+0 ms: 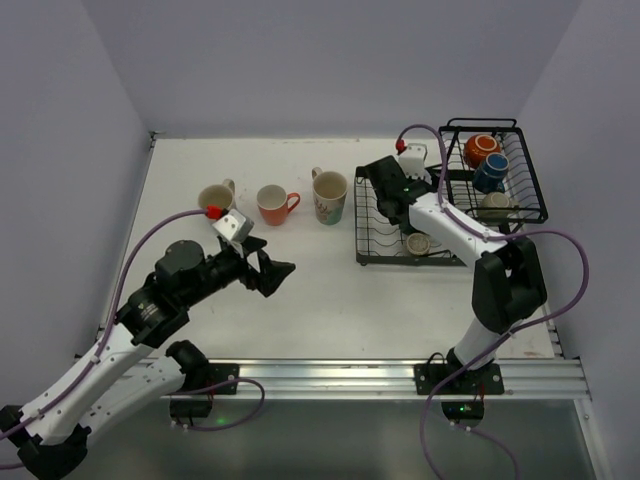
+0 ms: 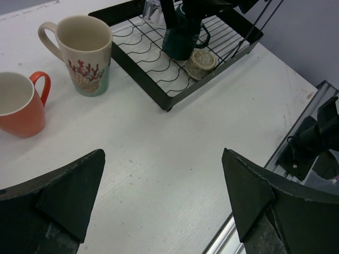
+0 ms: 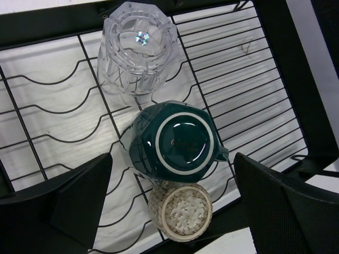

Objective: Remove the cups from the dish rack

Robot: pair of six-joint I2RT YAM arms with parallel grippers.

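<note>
The upturned dark teal cup is below my right gripper, between its open fingers, so I should next turn that gripper a little and lower it around the cup's sides to close.
My right gripper is open and empty over the black wire dish rack's flat tray. In the right wrist view its jaws straddle an upturned dark teal cup. A clear glass stands behind that cup and a small speckled cream cup in front of it. The raised basket holds an orange cup, a blue cup and a beige cup. My left gripper is open and empty above bare table.
A cream cup, an orange-red cup and a patterned cream mug stand in a row on the table left of the rack. The aluminium rail runs along the near edge. Walls close in the table on three sides.
</note>
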